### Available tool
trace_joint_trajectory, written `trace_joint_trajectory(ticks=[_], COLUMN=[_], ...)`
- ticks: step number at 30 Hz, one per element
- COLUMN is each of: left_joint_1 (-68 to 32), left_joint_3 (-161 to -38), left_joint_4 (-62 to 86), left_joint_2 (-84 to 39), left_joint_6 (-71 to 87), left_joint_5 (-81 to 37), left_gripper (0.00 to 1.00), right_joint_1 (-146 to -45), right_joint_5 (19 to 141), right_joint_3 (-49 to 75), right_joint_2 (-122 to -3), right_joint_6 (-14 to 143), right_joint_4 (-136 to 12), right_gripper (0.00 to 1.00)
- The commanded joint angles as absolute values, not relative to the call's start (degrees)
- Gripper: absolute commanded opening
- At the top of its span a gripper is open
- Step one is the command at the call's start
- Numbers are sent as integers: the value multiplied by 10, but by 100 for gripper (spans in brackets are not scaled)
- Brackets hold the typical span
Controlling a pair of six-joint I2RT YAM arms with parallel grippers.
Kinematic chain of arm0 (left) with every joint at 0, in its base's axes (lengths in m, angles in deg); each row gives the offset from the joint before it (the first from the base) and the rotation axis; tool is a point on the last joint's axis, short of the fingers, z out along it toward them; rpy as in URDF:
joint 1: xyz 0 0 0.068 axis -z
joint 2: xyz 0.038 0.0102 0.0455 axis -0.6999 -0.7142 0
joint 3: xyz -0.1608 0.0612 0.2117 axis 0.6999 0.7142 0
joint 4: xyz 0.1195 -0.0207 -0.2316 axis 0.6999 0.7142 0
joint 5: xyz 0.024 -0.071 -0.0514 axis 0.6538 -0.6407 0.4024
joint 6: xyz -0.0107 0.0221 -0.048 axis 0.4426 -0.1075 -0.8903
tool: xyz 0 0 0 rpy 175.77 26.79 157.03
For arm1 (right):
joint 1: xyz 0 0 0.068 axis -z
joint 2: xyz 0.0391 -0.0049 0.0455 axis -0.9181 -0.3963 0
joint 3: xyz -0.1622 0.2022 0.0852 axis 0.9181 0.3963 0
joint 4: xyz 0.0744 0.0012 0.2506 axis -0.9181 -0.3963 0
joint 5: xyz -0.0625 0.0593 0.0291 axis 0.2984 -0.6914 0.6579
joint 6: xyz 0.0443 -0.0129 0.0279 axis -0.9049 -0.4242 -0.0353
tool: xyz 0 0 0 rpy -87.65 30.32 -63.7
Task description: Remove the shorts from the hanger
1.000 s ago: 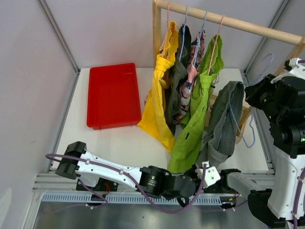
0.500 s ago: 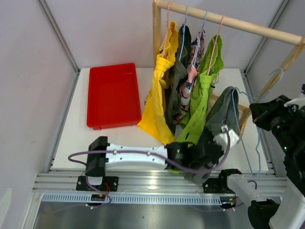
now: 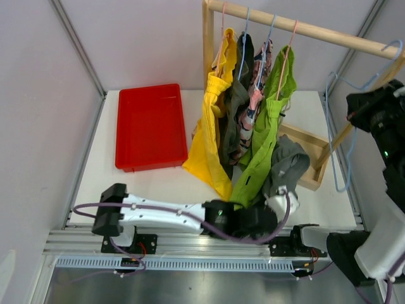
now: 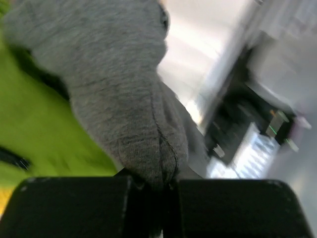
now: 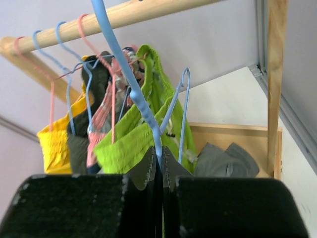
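I should next carry the bare hanger outward with my right gripper to the bar's empty end (image 3: 382, 47) by the slanted leg, then lower it so it hangs there.
The grey shorts (image 3: 288, 166) lie crumpled over the wooden tray (image 3: 314, 147), off their hanger. My left gripper (image 3: 273, 201) is shut on their lower edge; the left wrist view shows grey cloth (image 4: 124, 99) pinched between the jaws. My right gripper (image 3: 367, 111) is shut on a bare light-blue hanger (image 3: 334, 136), held up at the right; the right wrist view shows its wire (image 5: 130, 84) between the jaws. Yellow shorts (image 3: 212, 126), olive shorts (image 3: 235, 107), pink floral shorts (image 3: 258, 82) and lime green shorts (image 3: 266, 133) hang on hangers from the wooden rail (image 3: 304, 28).
A red bin (image 3: 150, 125) stands on the white table at the left. The rack's wooden post (image 3: 207, 38) rises behind the yellow shorts, and its slanted right leg (image 3: 354, 120) runs near my right arm. Grey walls close in the sides.
My right gripper lifted the blue hanger up and to the right, out of the grey shorts. The grey shorts dropped off the hanger, still held by my left gripper.
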State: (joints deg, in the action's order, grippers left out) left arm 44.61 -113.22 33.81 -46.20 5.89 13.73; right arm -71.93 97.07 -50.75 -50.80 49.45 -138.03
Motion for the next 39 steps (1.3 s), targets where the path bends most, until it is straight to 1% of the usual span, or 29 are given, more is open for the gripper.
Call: trace_joint_trajectory(ticks=[1,2,3,4,9,13,15,16,22,23,25,29,32,33,34,35,36,37,38,39], left_joint_1=[547,582,598,613,694,734,745,746,742,741,727,684,639,611,593,575,531,507,465,445], left_joint_3=[-1119,-1122,-1125,-1130,-1160,-1206,-1219,-1231,-1289,-1296,-1330,-1336,-1345,-1347,-1348,-1347,-1343,-1341,-1340,-1341], left_joint_4=[353,388,405,445,571,709,748,790,921,935,961,929,897,885,850,828,802,741,712,683], left_joint_2=[-362,-355,-348,-334,-286,-259,-240,-235,-188,-184,-171,-135,-108,-100,-93,-85,-68,-60,-52,-43], left_joint_6=[28,19,14,9,-36,-89,-121,-134,-177,-177,-172,-106,-23,-1,25,53,119,156,224,251], left_joint_5=[178,188,200,223,290,341,373,384,481,492,515,519,525,526,527,527,520,517,511,498], left_gripper=[0,0,0,0,0,0,0,0,0,0,0,0,0,0,0,0,0,0,0,0], right_joint_1=[-722,-722,-718,-716,-691,-672,-653,-652,-639,-638,-631,-627,-627,-627,-627,-627,-627,-627,-627,-627], right_joint_5=[1015,1024,1037,1040,1034,1030,1014,1010,985,982,971,957,956,955,953,953,954,955,962,964], right_joint_3=[-492,-441,-419,-405,-397,-382,-373,-354,-235,-202,-172,-113,-85,-77,-73,-69,-61,-59,-56,-54], right_joint_2=[-547,-536,-533,-536,-593,-614,-617,-613,-564,-547,-531,-490,-460,-448,-442,-437,-426,-422,-417,-414], right_joint_6=[513,514,515,516,520,521,518,517,514,514,516,512,512,512,514,515,515,516,517,516], right_joint_4=[-1286,-1261,-1215,-1202,-1156,-1126,-1118,-1114,-1077,-1075,-1070,-1064,-1066,-1068,-1070,-1070,-1072,-1072,-1074,-1075], right_gripper=[0,0,0,0,0,0,0,0,0,0,0,0,1,8,37,62,99,99,99,99])
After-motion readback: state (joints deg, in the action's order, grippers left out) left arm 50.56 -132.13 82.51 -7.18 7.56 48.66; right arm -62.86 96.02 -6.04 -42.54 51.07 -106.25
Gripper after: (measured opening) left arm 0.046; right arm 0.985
